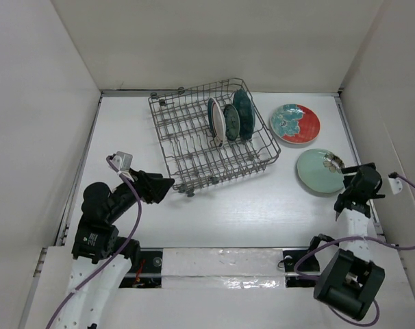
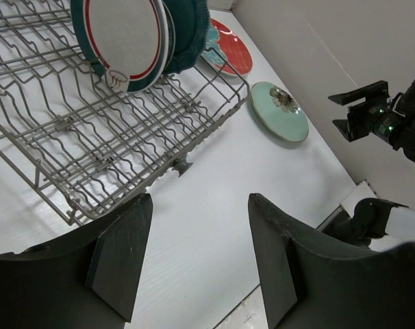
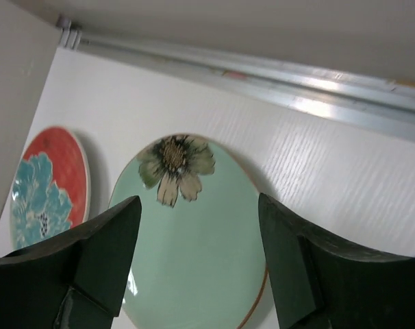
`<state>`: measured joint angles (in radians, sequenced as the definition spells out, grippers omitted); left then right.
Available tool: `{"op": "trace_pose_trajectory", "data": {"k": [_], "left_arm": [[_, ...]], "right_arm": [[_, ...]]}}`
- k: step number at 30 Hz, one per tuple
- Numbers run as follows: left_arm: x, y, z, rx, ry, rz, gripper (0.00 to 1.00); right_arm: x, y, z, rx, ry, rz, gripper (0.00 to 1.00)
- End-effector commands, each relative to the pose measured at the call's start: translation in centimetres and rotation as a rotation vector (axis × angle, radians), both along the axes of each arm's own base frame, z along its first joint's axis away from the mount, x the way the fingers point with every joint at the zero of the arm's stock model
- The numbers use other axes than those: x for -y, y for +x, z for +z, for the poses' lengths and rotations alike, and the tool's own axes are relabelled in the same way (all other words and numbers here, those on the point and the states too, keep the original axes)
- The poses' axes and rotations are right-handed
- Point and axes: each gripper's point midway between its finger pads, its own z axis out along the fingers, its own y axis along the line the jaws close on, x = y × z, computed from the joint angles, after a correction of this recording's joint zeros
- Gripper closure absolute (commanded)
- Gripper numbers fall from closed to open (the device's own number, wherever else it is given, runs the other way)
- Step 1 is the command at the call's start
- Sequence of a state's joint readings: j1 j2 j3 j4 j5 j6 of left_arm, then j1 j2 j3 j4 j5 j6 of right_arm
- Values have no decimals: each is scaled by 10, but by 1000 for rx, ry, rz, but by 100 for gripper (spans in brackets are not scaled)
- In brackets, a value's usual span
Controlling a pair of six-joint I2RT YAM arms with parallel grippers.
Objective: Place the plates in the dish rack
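My right gripper lowers and shifts toward the right in the wrist view next, straddling the mint plate's rim, since that rim runs under one finger.
The grey wire dish rack point(image 1: 177, 147) stands at the back centre. Three plates stand upright in its right side: white with a rim band point(image 1: 217, 121), small teal patterned point(image 1: 231, 121) and dark teal scalloped point(image 1: 244, 113). The half red half teal plate point(image 1: 296, 124) and the pale mint green plate point(image 1: 320, 171) lie flat on the table to the right of the rack. My right gripper point(image 1: 342, 184) is open and empty at the mint plate's right edge, with its fingers spread over the plate point(image 3: 194, 274). My left gripper point(image 1: 168, 185) is open and empty near the rack's front left corner.
White walls enclose the table on three sides. A metal rail point(image 3: 262, 75) runs along the right wall beside the mint plate. In the left wrist view the rack point(image 2: 91, 144) fills the upper left, and the right arm point(image 2: 385, 120) shows at the far right.
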<state>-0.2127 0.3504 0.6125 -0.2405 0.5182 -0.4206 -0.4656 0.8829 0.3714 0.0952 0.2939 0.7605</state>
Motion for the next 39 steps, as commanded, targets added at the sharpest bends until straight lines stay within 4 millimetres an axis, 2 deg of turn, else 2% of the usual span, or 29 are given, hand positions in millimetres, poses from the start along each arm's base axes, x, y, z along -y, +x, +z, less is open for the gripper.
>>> {"op": "trace_pose_trajectory", "data": {"k": [1, 2, 6, 7, 12, 14, 19, 22, 24, 27, 30, 31, 32, 35, 39], "left_arm": [[6, -8, 18, 46, -22, -38, 45], [8, -10, 18, 45, -24, -50, 45], [11, -16, 19, 47, -29, -72, 45], [11, -17, 20, 49, -31, -72, 45], [12, -21, 22, 58, -35, -81, 45], [12, -22, 24, 63, -36, -81, 45], [12, -22, 23, 54, -40, -80, 46], [12, -22, 23, 54, -40, -80, 46], [12, -22, 23, 50, -40, -80, 46], [12, -22, 22, 48, -38, -80, 46], [12, -21, 22, 47, -38, -80, 46], [12, -21, 22, 47, -38, -80, 46], [12, -21, 21, 45, -36, -80, 46], [12, -20, 21, 43, -34, -80, 46], [13, -19, 20, 42, -34, -80, 46]], "right_arm": [[8, -5, 6, 51, 25, -9, 24], [16, -10, 2, 44, 36, -32, 24], [16, -7, -17, 19, 122, 32, 23], [17, -8, -30, -2, 160, 34, 23], [-5, 7, -55, 52, 325, 156, 24], [-8, 9, -67, 41, 364, 163, 24], [-12, 23, -73, 65, 402, 240, 30], [-17, 31, -75, 93, 435, 279, 43], [-16, 32, -75, 96, 441, 276, 62], [-21, 31, -75, 106, 460, 285, 87], [-21, 26, -67, 119, 439, 262, 100], [-21, 24, -62, 125, 427, 258, 100], [-19, 25, -45, 159, 386, 261, 100], [-18, 20, -21, 192, 338, 244, 100], [-27, 16, 62, 299, 153, 265, 100]]}}
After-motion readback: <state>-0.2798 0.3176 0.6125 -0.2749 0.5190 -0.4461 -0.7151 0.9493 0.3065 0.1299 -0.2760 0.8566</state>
